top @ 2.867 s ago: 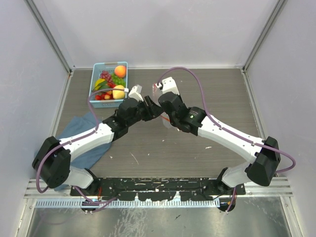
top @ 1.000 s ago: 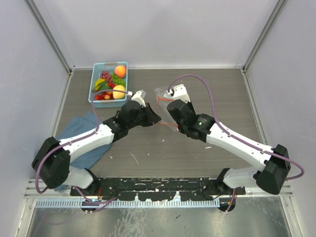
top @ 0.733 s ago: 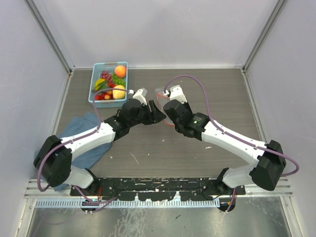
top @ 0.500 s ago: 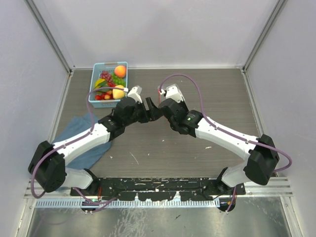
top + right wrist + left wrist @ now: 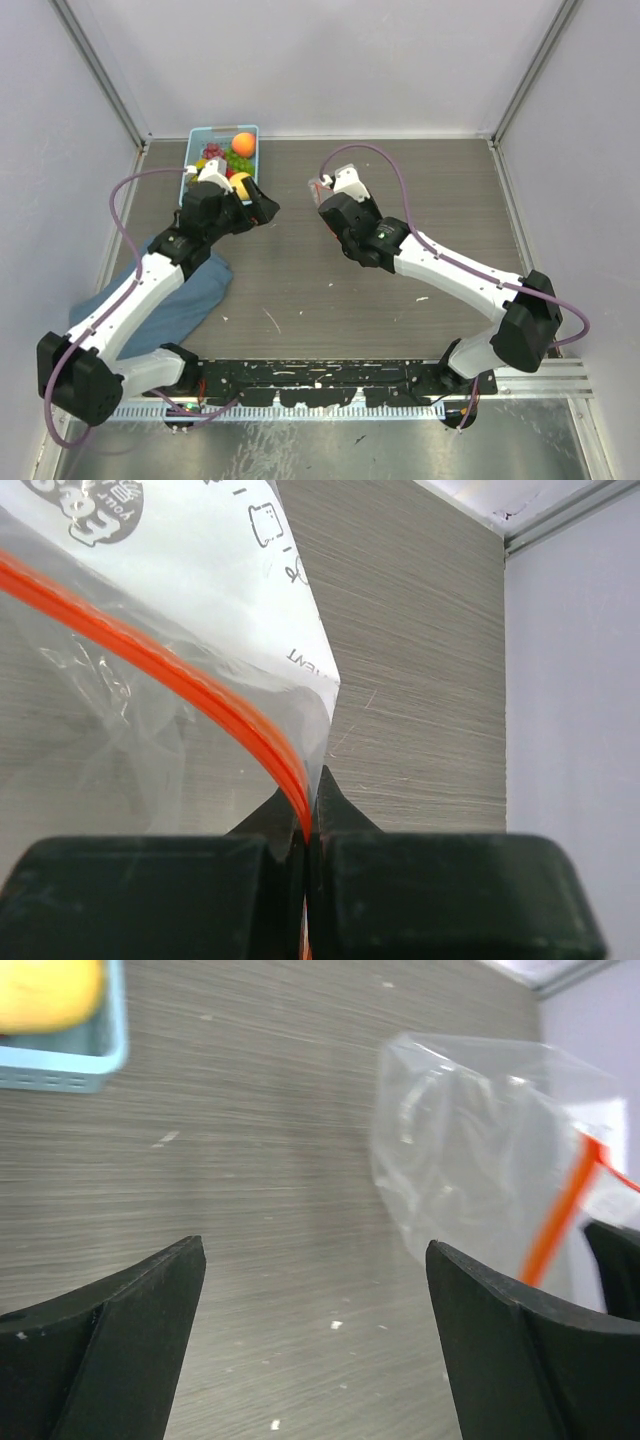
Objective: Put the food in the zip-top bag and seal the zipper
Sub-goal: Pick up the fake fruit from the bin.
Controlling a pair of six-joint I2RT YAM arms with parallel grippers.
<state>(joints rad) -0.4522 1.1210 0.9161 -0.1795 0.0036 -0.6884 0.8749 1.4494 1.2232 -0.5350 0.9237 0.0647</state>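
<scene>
My left gripper should swing outward to the left in the top view, then go down to the yellow fruit at the basket's near corner.
The clear zip-top bag hangs above the table, its orange zipper pinched at one end by my right gripper, which is shut on it. From above, only a bit of the bag shows at the right gripper. My left gripper is open and empty, well left of the bag. It hovers just in front of the light blue basket in the top view. The food lies in that basket: an orange, grapes and a yellow fruit.
A blue cloth lies on the table's left side under the left arm. The basket's corner shows at the upper left of the left wrist view. Grey walls close the table at the back and both sides.
My left gripper has opened, let go of the bag and swung left toward the basket. The right gripper stays shut on the bag's zipper edge and has shifted slightly left.
</scene>
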